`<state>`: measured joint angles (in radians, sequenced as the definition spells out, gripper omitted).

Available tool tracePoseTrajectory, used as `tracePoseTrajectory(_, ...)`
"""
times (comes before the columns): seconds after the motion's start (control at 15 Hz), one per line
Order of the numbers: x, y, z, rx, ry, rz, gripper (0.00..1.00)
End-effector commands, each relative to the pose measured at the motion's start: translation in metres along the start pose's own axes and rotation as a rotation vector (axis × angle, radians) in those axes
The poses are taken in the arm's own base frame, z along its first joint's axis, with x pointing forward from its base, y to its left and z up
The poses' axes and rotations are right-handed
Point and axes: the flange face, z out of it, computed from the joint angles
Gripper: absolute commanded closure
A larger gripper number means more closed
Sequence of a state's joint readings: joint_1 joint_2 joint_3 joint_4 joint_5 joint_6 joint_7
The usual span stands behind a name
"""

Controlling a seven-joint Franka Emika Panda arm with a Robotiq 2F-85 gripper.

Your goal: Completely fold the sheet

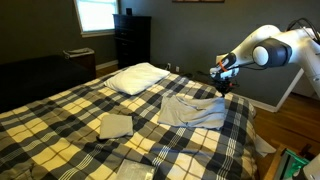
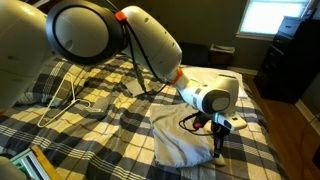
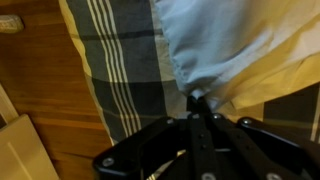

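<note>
My gripper shifts outward along the bed's side while turning next, then releases the bunched point, since the bare plaid bedspread (image 2: 238, 158) lies outward of it.
The sheet (image 1: 190, 110) is a rumpled pale grey-beige cloth lying on the plaid bedspread near the bed's edge. It also shows in an exterior view (image 2: 180, 140). My gripper (image 1: 222, 88) is at the sheet's edge by the side of the bed, pointing down (image 2: 220, 148). In the wrist view the fingers (image 3: 196, 100) are closed together and pinch a bunched point of the sheet (image 3: 215, 40), which hangs pale bluish away from them.
A white pillow (image 1: 137, 77) lies at the head of the bed. One small folded beige square lies on the bedspread (image 1: 60, 115). A dark dresser (image 1: 132, 40) stands behind. Wooden floor (image 3: 30, 100) shows beside the bed edge.
</note>
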<state>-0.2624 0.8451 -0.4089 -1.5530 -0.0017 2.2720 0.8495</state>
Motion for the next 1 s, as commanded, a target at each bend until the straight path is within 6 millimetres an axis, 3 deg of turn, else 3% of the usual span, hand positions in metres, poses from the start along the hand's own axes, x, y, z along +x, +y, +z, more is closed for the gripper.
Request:
tracePoseTrajectory(0.0,0.030,-0.011,0.013,0.021,-0.003,0.197,1.00)
tracePoseTrajectory(0.53,0.051,-0.029,0.033,-0.003,0.046,0.584,1.00)
tracePoseTrajectory(0.6,0.049,-0.033,0.032,-0.009,0.048,0.607,0.74)
tracePoseTrajectory(0.73,0.047,-0.039,0.027,-0.002,0.074,0.657,0.66)
tracePoseTrajectory(0.93,0.046,-0.043,0.006,0.049,0.114,0.724,0.44)
